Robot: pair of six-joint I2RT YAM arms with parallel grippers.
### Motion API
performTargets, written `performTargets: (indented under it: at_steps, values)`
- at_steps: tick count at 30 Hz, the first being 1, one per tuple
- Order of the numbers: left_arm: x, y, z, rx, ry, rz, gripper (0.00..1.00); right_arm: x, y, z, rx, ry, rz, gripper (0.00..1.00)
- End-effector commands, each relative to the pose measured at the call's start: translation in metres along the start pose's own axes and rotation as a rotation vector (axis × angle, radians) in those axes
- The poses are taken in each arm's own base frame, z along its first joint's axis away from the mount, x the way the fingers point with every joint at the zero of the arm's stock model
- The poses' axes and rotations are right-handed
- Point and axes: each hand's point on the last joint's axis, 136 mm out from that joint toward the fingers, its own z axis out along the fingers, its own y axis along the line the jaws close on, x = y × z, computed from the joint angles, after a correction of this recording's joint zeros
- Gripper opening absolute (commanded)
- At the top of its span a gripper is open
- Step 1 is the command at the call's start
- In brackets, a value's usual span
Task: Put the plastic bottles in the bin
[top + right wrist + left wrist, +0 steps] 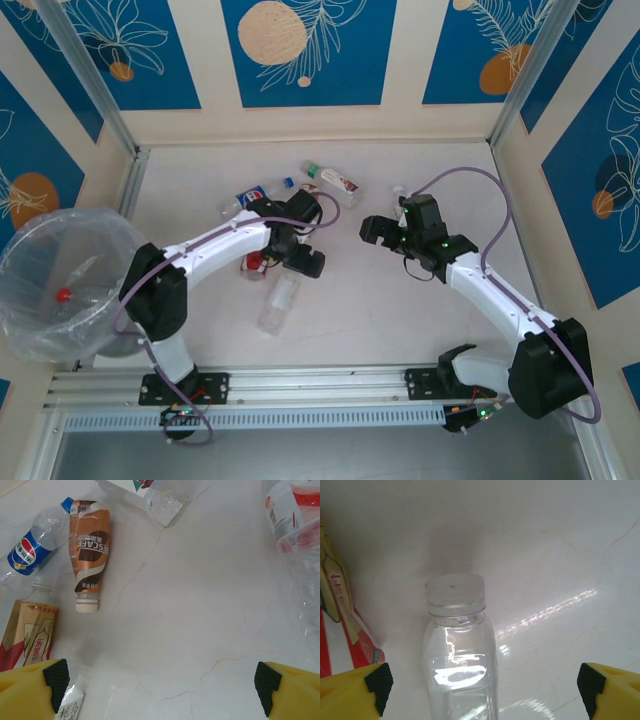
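The clear plastic bottle (459, 655) lies below the left gripper, between its open fingers, so the left gripper will go down onto the neck just behind the pale cap (457, 619).
A plain clear plastic bottle (459, 655) with a pale cap lies on the white table, also seen from above (279, 302). My left gripper (483, 686) (300, 260) is open and straddles it, with a gap on each side. My right gripper (162, 680) (378, 230) is open over bare table. Beyond it lie a Pepsi bottle (29, 551), a brown Nescafe bottle (90, 547) and a gold-and-red labelled bottle (27, 632). The bin (30, 240), lined with a clear bag, stands at the far left and holds a red-capped bottle (64, 295).
More bottles lie at the back of the table: a blue-labelled one (248, 196) and a green-capped one (334, 182). A red-and-white labelled bottle (342, 630) lies just left of my left fingers. Panel walls close in the table on three sides.
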Motion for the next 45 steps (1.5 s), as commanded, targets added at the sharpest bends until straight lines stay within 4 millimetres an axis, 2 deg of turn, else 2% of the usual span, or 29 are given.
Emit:
performTargets:
  at_steps: [1,9,21,30,45]
  values:
    - [0.012,-0.007,0.010,-0.007,0.072,-0.002,0.94,-0.003,0.000,-0.003,-0.004,-0.035,-0.017,0.97]
    - [0.018,-0.004,0.035,-0.047,0.141,0.004,0.82,-0.007,0.006,0.001,-0.031,-0.038,-0.038,0.97]
    - [0.023,0.004,0.054,-0.123,0.185,0.027,0.67,-0.005,0.006,0.004,-0.026,-0.022,-0.036,0.97]
    - [0.024,0.006,0.067,-0.159,0.186,0.069,0.62,-0.007,0.008,0.004,-0.030,-0.028,-0.028,0.97]
    - [0.016,0.009,0.064,-0.178,0.138,0.074,0.48,-0.011,0.015,0.009,-0.049,-0.019,-0.030,0.96]
